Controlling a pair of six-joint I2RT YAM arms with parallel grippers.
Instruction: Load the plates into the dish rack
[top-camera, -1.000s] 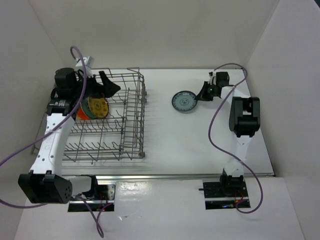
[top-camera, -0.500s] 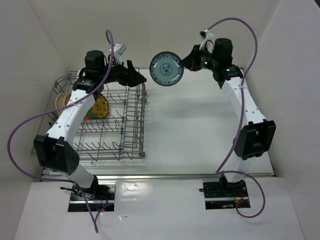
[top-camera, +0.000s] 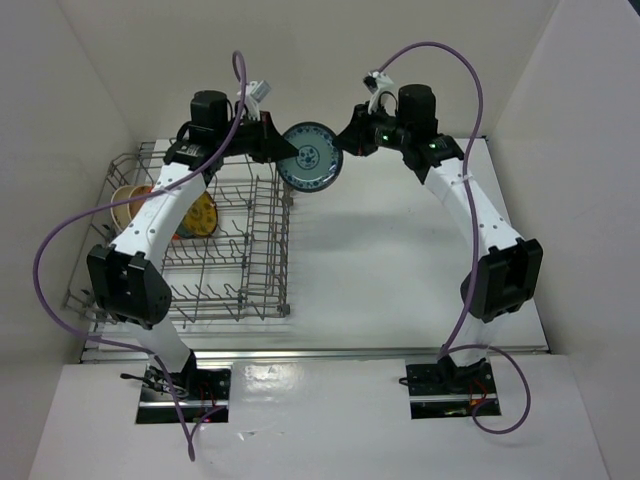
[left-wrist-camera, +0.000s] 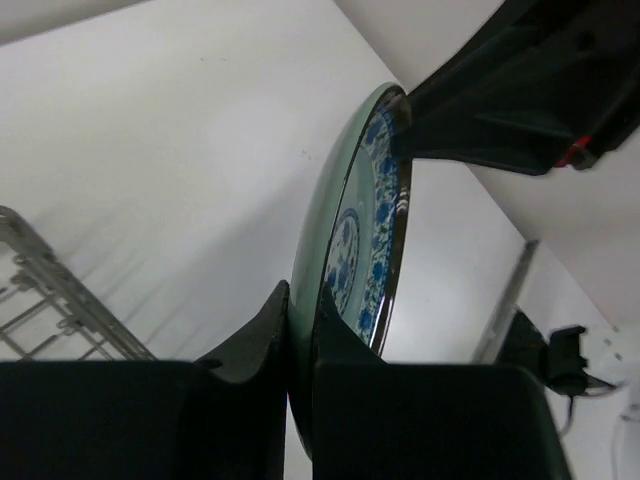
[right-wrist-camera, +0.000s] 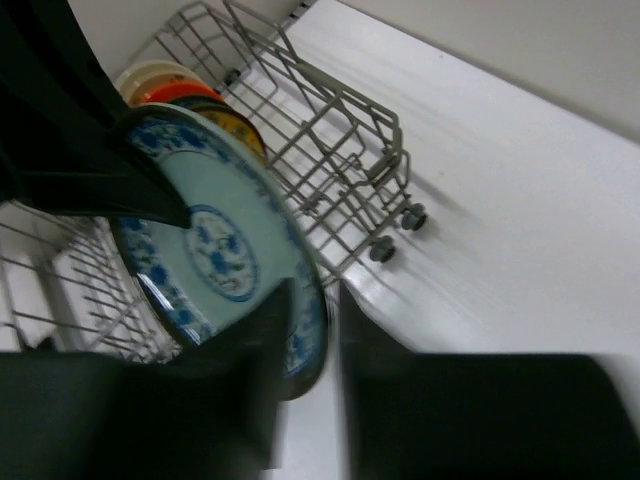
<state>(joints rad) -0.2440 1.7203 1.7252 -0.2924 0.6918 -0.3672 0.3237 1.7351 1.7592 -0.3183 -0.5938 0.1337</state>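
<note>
My left gripper swings left in the top view, tips downward and lowers the blue-and-white plate next. It then releases the plate in the rack's slots beside the yellow plate (top-camera: 200, 213), since they're empty.
A blue-and-white plate (top-camera: 308, 155) hangs on edge in the air just past the dish rack's (top-camera: 272, 262) far right corner, between both arms. My left gripper (top-camera: 283, 150) is shut on its left rim; in the left wrist view its fingers (left-wrist-camera: 302, 300) pinch the plate (left-wrist-camera: 365, 230) tightly. My right gripper (top-camera: 340, 143) straddles the opposite rim. In the right wrist view its jaws (right-wrist-camera: 325, 300) stand slightly apart, with a thin gap showing beside the plate (right-wrist-camera: 215, 250). A yellow plate (top-camera: 200, 213), an orange-red one (top-camera: 168, 228) and a cream one (top-camera: 128, 200) stand in the rack.
The wire rack (right-wrist-camera: 340, 130) takes up the left half of the table, its tall sides right below the held plate. White walls close in at the back and on both sides. Purple cables loop over both arms.
My right arm lifted the blue-and-white plate off the table and carried it left. My left gripper left the rack, met the plate and shut on its rim. My right jaws have loosened.
</note>
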